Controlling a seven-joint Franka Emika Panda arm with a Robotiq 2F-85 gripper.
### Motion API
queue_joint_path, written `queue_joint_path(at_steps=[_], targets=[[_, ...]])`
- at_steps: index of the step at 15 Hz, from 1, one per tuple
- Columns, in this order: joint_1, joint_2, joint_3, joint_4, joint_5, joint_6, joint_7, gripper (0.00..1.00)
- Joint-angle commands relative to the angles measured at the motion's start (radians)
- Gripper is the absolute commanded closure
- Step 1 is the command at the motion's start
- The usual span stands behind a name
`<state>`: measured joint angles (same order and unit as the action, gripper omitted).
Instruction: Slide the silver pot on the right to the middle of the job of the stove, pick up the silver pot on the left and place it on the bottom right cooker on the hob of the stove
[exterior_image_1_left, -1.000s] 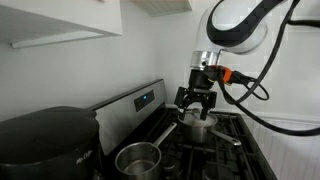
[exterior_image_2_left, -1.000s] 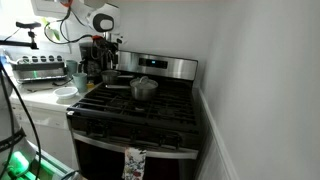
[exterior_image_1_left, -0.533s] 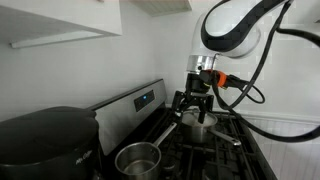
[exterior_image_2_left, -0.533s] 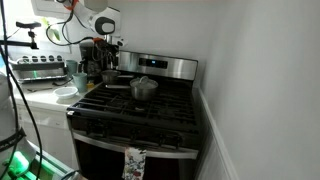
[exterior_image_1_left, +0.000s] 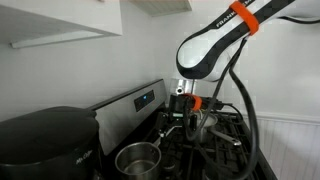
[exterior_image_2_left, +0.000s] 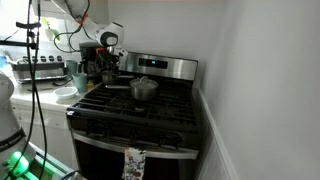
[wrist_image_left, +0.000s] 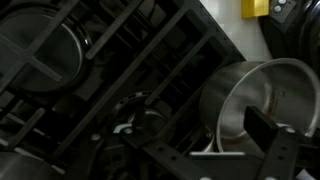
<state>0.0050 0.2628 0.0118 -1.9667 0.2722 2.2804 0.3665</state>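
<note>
My gripper moves open and down next toward the silver pot by the large dark pot, onto its rim facing the other pot, since one finger overhangs the silver pot's opening.
Two silver pots stand on the black gas stove. One pot is nearest the camera in an exterior view; the second pot is partly hidden behind the arm. In an exterior view, one pot stands at the stove's back middle. The second pot stands at the back left, under the arm. My gripper hangs low over the grates between the two pots, also seen in an exterior view. In the wrist view a pot lies right by my open, empty gripper, and another pot is at lower left.
Black cast-iron grates cover the hob. The steel back panel with controls rises behind it. A large dark pot sits in the near foreground. A counter with appliances stands beside the stove. A towel hangs on the oven door.
The arm has swung away from above the far pot and lowered, bringing the gripper down between the two pots. Neither pot has moved.
</note>
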Motion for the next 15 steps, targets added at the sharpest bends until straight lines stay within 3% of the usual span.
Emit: queue_joint_path(at_steps=[1,5,8,15], targets=[[0.020,0.105,0.008,0.098,0.039,0.016,0.044,0.00],[0.029,0.170,0.016,0.150,0.065,0.056,0.064,0.00],[0.033,0.205,0.011,0.178,0.064,0.050,0.078,0.34],[0.033,0.240,0.004,0.197,0.056,0.050,0.095,0.84]])
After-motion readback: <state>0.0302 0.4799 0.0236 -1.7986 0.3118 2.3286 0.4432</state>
